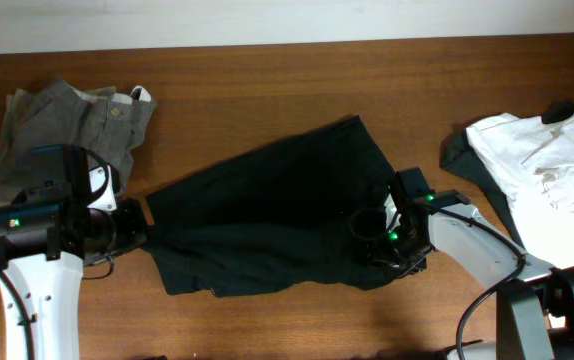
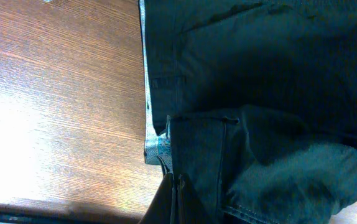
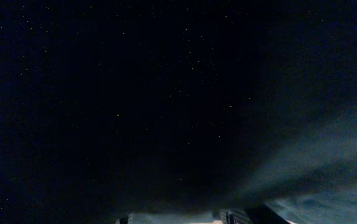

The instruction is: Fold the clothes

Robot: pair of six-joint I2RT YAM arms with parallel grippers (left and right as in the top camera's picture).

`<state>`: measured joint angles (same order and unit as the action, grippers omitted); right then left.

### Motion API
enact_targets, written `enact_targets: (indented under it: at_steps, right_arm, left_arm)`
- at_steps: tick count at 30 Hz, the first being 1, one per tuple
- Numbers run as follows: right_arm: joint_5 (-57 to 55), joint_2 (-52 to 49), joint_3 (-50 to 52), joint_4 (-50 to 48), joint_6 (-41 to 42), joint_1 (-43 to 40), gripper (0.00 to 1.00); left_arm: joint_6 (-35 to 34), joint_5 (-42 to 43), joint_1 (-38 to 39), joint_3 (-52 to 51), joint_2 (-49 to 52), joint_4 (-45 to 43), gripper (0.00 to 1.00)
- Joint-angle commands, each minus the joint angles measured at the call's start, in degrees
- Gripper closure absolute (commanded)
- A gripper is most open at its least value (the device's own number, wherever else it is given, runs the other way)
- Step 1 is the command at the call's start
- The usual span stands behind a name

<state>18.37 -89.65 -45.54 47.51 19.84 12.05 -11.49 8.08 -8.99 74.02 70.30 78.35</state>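
Note:
Next, my left gripper carries the held edge outward over the dark garment's far corner point(image 1: 155, 199) near the grey one and releases it, since that layer lies uncovered.
A dark garment point(image 1: 267, 215) lies spread across the middle of the table, partly folded over itself. My left gripper point(image 1: 139, 226) is at its left edge. In the left wrist view the fingers point(image 2: 176, 194) are pressed together on the garment's waistband edge point(image 2: 166, 146). My right gripper point(image 1: 372, 238) rests at the garment's right end. In the right wrist view the dark cloth point(image 3: 166, 93) fills nearly the whole frame, and the two fingertips point(image 3: 178, 218) show apart at the bottom edge.
A grey folded garment point(image 1: 67, 125) lies at the back left. A white garment point(image 1: 547, 160) lies at the right with a dark piece point(image 1: 459, 155) under its left side. Bare wooden table point(image 1: 267, 90) runs behind the dark garment.

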Motion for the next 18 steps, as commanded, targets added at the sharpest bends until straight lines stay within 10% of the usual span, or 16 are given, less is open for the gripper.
enact_targets:
  at_steps: [1,9,15,18]
  right_arm:
    - [1.9,-0.4,0.7,0.4,-1.6,-0.2,0.52]
    - [2.1,-0.4,4.1,-0.9,-0.9,-0.2,0.58]
    - [8.4,0.7,4.1,-1.4,-2.1,-0.2,0.96]
    - [7.5,5.4,3.0,-0.1,-2.0,-0.2,0.96]
  left_arm:
    - [1.3,-0.4,0.1,0.1,-0.1,-0.3,1.0]
    - [1.3,-0.4,0.1,0.1,-0.1,-0.3,0.99]
    - [1.3,-0.4,0.1,0.1,-0.1,-0.6,0.99]
    - [1.3,-0.4,0.1,0.1,-0.1,-0.8,0.99]
